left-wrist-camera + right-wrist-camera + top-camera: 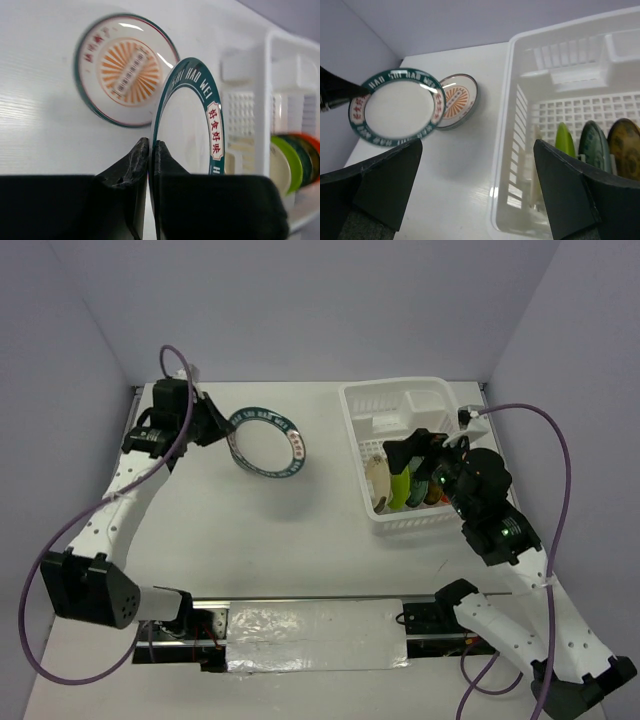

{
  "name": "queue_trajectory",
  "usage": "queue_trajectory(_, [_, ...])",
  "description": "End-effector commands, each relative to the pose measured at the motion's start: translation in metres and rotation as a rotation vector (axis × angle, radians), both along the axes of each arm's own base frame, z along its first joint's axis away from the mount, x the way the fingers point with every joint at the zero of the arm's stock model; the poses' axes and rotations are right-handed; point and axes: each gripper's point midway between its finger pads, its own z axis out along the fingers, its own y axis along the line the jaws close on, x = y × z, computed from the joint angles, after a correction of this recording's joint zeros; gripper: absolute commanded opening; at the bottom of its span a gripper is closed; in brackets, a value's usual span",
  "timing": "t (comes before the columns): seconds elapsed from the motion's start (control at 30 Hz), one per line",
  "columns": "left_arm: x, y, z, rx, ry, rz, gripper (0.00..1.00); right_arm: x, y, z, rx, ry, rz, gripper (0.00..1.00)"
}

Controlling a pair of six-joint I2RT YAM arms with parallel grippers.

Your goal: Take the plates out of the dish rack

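Next, the left gripper lowers the teal-rimmed plate onto the plate with the orange sunburst and lets go of the teal-rimmed plate's edge.
My left gripper is shut on the edge of a teal-rimmed plate with white lettering, holding it tilted above the table's left part. Under it lies a patterned plate with an orange sunburst, flat on the table. In the top view that plate is hidden. The white dish rack stands at the right. Standing in it on edge are a pale plate, a lime green plate, a dark green one and a brownish one. My right gripper hangs open over the rack's left wall, with nothing between its fingers.
The rack has a small side compartment at its far end. Purple walls close in the table at the back and on both sides. Purple cables loop from both arms.
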Motion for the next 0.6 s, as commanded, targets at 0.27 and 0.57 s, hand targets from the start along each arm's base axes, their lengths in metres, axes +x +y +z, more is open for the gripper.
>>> queue_trajectory(0.27, [0.128,0.064,-0.039,-0.150,0.021,0.287,0.04,-0.050,-0.025,-0.008,-0.162,-0.005,0.048,1.00])
queue_trajectory(0.57, [0.122,0.068,-0.095,-0.185,0.135,0.301,0.80,-0.056,-0.024,-0.023,-0.199,0.017,0.079,1.00])
